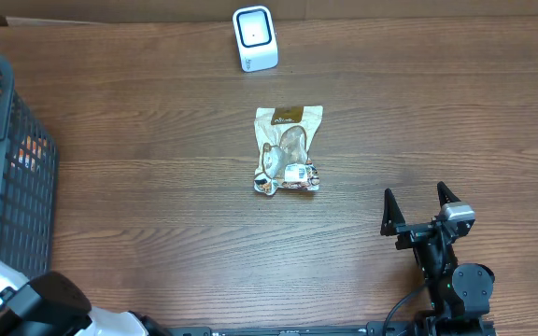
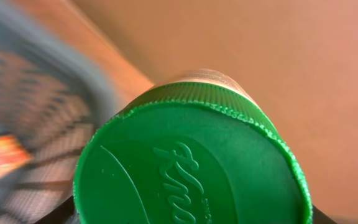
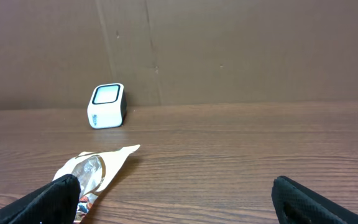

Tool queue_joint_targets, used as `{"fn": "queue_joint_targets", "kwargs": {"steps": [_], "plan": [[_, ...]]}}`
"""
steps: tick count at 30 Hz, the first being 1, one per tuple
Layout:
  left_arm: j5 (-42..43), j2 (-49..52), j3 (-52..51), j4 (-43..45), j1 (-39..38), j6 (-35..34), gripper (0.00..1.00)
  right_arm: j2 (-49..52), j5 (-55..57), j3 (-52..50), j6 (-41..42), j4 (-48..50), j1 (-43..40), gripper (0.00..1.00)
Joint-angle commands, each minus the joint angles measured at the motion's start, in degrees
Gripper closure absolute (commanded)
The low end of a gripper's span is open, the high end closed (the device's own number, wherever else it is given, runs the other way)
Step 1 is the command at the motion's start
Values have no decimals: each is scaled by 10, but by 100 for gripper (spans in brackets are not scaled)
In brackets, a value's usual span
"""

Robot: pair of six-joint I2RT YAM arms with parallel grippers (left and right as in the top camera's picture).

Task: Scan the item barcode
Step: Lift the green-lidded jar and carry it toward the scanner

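Note:
I should move my left gripper to its right in the overhead view and down to release the jar on the bare tabletop by the snack pouch.
A jar with a green ribbed lid (image 2: 188, 168) fills the left wrist view, lid toward the camera. My left gripper (image 2: 191, 219) is shut on it; only dark finger edges show at the bottom corners. Blurred dark mesh of the basket (image 2: 36, 143) lies behind it. The white barcode scanner (image 1: 255, 37) stands at the back middle of the table, also seen as the scanner (image 3: 107, 106) from the right wrist. A gold and white snack pouch (image 1: 288, 149) lies flat in front of it. My right gripper (image 1: 422, 210) rests open near the front right, nothing between its fingers (image 3: 48, 199).
A dark mesh basket (image 1: 12, 177) holding packaged goods stands at the left edge. A brown cardboard wall (image 3: 229, 50) runs along the back of the table. The snack pouch (image 3: 95, 171) lies just ahead and left of the right gripper.

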Motion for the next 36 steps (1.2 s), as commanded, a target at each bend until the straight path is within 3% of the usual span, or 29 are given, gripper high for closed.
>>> {"fn": "queue_joint_targets", "kwargs": {"steps": [1,7,12,15,20,36], "plan": [[40,-25,19,2,-56,-8,62,-5,-1,-6,2,3,-2,0],[-125,-25,19,-71,-190,65,63,-5,-1,-6,2,3,-2,0],[-372,-17,17,-147,-351,114,63,-5,-1,-6,2,3,-2,0],[-431,-5,12,-166,-403,116,62,-5,-1,-6,2,3,-2,0],[-458,27,-32,-165,-466,122,64,-5,-1,-6,2,3,-2,0],[-459,145,-209,-85,-540,109,68,-5,-1,-6,2,3,-2,0]]}}
